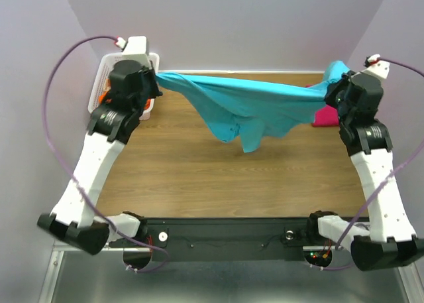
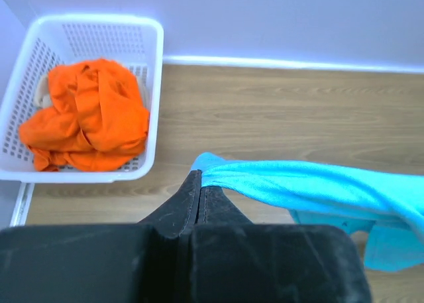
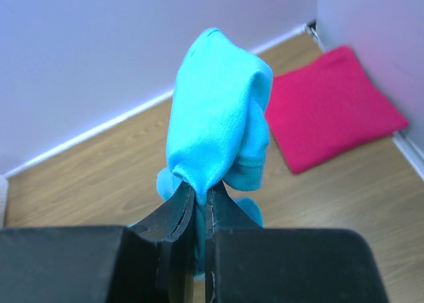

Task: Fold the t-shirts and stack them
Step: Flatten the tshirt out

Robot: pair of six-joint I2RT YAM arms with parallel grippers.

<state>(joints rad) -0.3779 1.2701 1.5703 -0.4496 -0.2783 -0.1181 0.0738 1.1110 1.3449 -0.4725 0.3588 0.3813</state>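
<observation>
My right gripper is holding the turquoise-blue t-shirt's end and should next lower it to the left in the top view, onto the bare wood beside the magenta-pink t-shirt, and let go of it.
The turquoise-blue t-shirt point(image 1: 252, 107) hangs stretched in the air across the back of the table between my two grippers, its middle sagging down. My left gripper point(image 1: 156, 79) is shut on its left end, which shows in the left wrist view point(image 2: 298, 183) at the fingertips point(image 2: 199, 177). My right gripper point(image 1: 332, 89) is shut on its right end, bunched above the jaws in the right wrist view point(image 3: 215, 117). The magenta-pink t-shirt point(image 3: 328, 107) lies folded at the back right point(image 1: 326, 115). The orange t-shirt point(image 2: 86, 114) lies crumpled in the basket.
A white plastic lattice basket point(image 2: 156, 84) stands at the back left corner point(image 1: 99, 81), right beside my left arm. Pale walls close in the back and both sides. The wooden table point(image 1: 199, 177) spreads in front of the hanging shirt.
</observation>
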